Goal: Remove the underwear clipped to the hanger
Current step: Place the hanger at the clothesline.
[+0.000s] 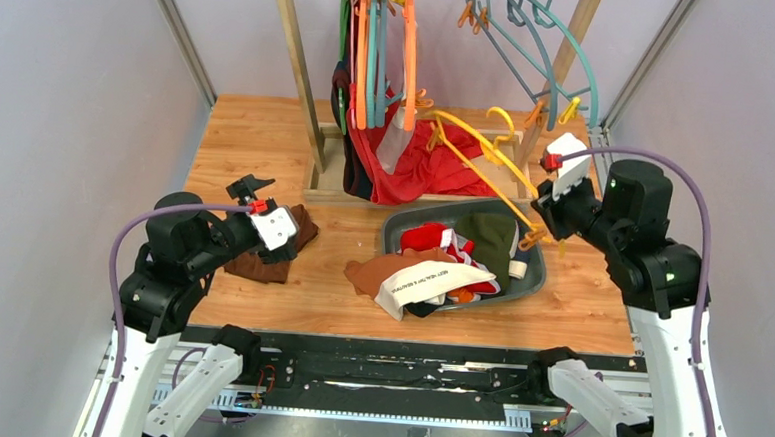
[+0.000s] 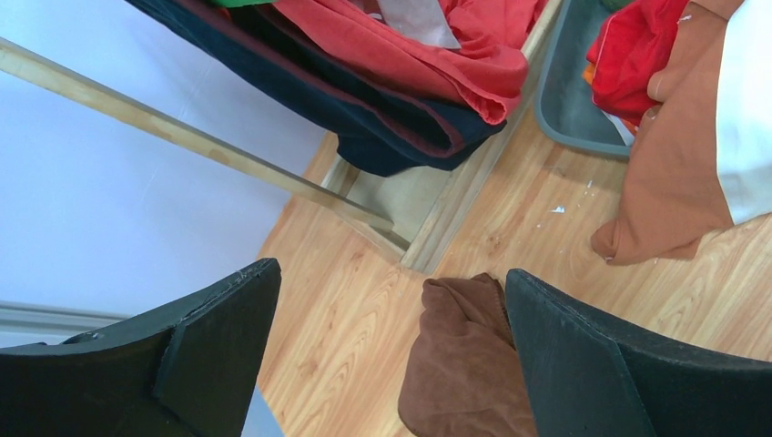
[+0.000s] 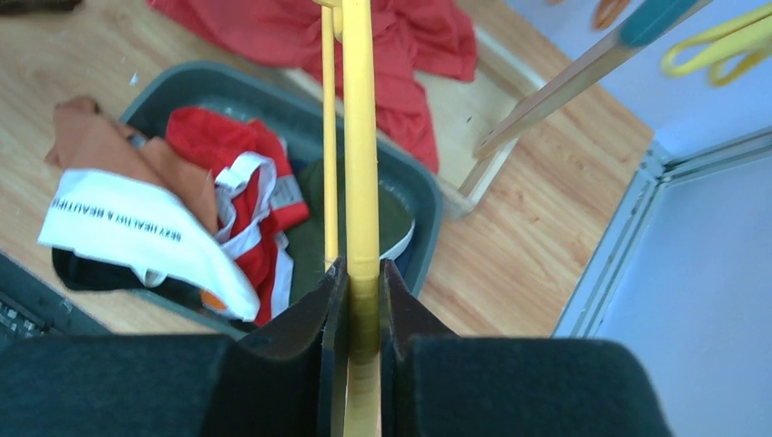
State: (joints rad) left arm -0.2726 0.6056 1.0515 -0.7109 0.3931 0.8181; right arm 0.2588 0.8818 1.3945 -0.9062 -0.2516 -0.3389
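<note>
My right gripper holds the yellow hanger [image 1: 487, 154], and the hanger's clips are bare. My right gripper will carry the hanger up and outward to the rack's gap beside the teal hangers and release it.
My right gripper [image 1: 546, 225] [image 3: 362, 273] is shut on the bar of a yellow hanger [image 1: 487, 154] [image 3: 360, 137], held slanting above the grey tub [image 1: 536, 276] [image 3: 182, 84]. In the tub lie red briefs with white trim [image 1: 432, 239] [image 3: 228, 150], a dark green pair [image 1: 490, 234], and brown briefs with a white waistband [image 1: 415, 278] [image 3: 137, 218] draped over the tub's front edge. My left gripper [image 1: 284, 237] [image 2: 393, 273] is open and empty over a dark brown cloth [image 1: 266, 257] [image 2: 464, 355], which lies by its right finger [image 2: 592, 355].
A large red cloth [image 1: 416, 170] [image 2: 410, 45] and a dark navy one [image 2: 401, 127] hang into the wooden rack base [image 1: 330, 190]. Orange and teal hangers [image 1: 382, 48] hang on the rack behind. Grey walls close both sides.
</note>
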